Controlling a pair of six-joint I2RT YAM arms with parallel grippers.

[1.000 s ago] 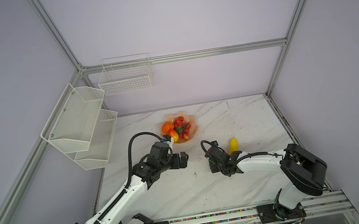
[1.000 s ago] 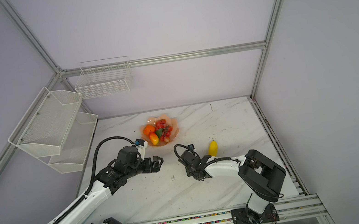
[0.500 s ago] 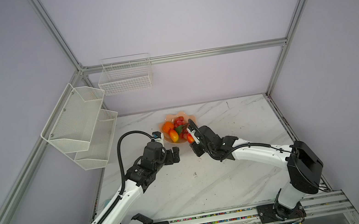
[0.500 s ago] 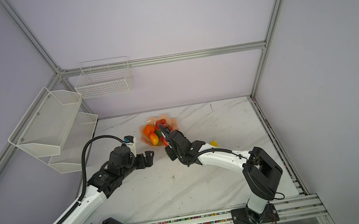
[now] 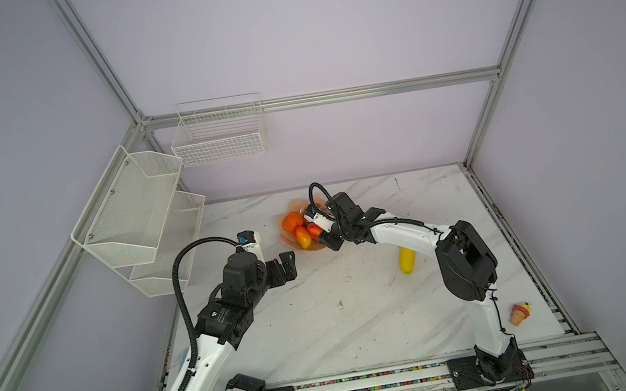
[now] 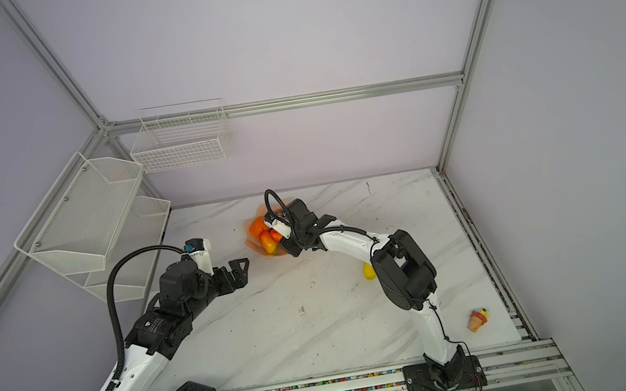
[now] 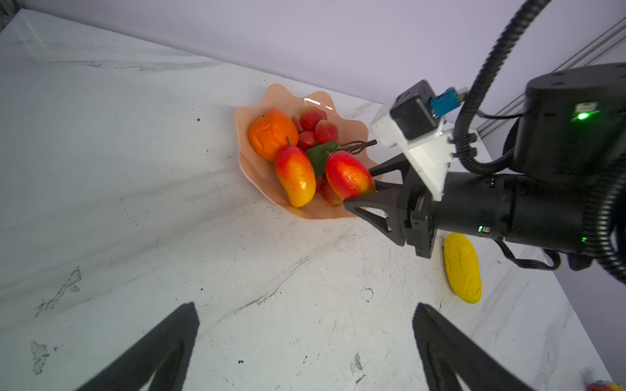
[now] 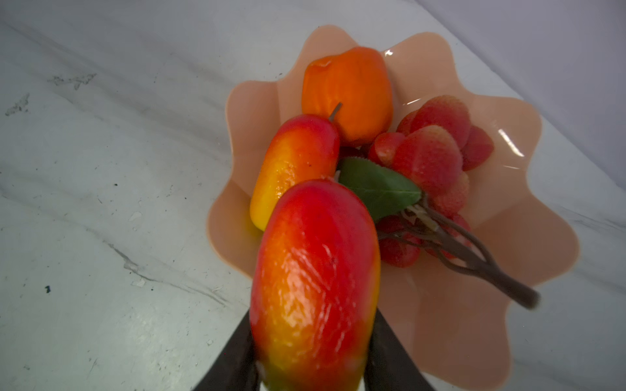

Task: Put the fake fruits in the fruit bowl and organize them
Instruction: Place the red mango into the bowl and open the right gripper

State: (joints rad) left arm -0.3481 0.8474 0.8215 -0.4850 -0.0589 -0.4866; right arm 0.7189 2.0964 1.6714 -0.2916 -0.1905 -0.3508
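Note:
The second mango is already over the bowl. My right gripper should next lower it and let it go beside the first mango at the bowl's near side, which is below the gripper.
The peach-pink fruit bowl (image 5: 308,248) (image 7: 271,98) stands at the back middle of the table. In it lie a round orange (image 7: 271,133) (image 8: 349,91), a red-to-yellow mango (image 7: 295,176) (image 8: 294,162) and a red berry cluster (image 7: 318,127) (image 8: 433,152) with a green leaf. My right gripper (image 7: 359,188) (image 5: 319,232) is shut on a second mango (image 8: 315,281) (image 6: 276,234), held over the bowl's near side beside the first mango. An oblong yellow fruit (image 5: 407,260) (image 7: 462,267) lies on the table to the right. My left gripper (image 5: 287,265) (image 7: 305,308) hangs open and empty, left of the bowl.
White wire baskets (image 5: 218,133) and a mesh shelf (image 5: 137,214) hang on the back and left walls. A small ice-cream cone toy (image 5: 519,313) lies near the front right edge. The right forearm passes over the yellow fruit in both top views.
My right gripper has swung with the mango from the table near the yellow fruit up to the bowl. My left gripper has drawn back from the bowl to the left.

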